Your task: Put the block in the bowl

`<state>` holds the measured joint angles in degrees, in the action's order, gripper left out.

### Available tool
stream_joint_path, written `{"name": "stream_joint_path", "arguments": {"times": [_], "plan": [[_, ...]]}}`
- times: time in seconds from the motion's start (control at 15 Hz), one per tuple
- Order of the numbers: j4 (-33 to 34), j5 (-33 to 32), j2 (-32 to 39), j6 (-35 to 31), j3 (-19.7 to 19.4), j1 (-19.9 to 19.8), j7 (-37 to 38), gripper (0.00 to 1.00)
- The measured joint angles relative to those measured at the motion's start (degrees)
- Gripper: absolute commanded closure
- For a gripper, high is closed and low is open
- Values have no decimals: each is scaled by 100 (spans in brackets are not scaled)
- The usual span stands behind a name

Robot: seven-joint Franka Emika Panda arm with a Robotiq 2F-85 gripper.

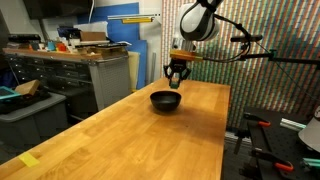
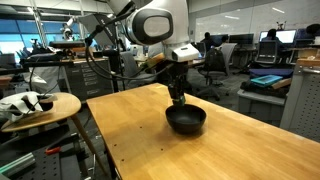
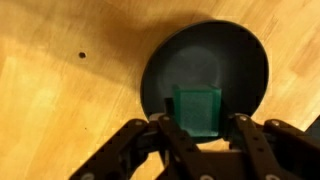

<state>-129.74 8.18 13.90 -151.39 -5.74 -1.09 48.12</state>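
Observation:
The green block in the robot's gripper still hangs above the bowl's open rim, so the robot next needs to lower it straight down into the black bowl's hollow (image 1: 166, 97) (image 3: 207, 74) and release it there.
The block (image 3: 196, 110) is a small dark green cube, seen in the wrist view between my two black fingers. My gripper (image 3: 198, 122) is shut on it and holds it directly over the inside of the black bowl (image 3: 240, 55). In both exterior views the gripper (image 1: 177, 80) (image 2: 177, 97) points straight down just above the bowl (image 1: 165, 100) (image 2: 186, 120), which stands on the wooden table. The block can be made out between my fingers in both exterior views.
The wooden table (image 1: 120, 135) (image 2: 230, 150) stretches around the bowl. A small dark spot (image 3: 82, 55) marks the wood near the bowl. A round side table with objects (image 2: 35, 105) and a grey cabinet bench (image 1: 70, 65) stand beside the table.

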Motion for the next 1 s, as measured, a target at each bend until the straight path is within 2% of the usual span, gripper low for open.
{"name": "stream_joint_path", "arguments": {"times": [0.47,1.0], "plan": [[990,441,887,356,24,-194,-658,82],[1329,511,1468,729,151,-158,-858,82]]}}
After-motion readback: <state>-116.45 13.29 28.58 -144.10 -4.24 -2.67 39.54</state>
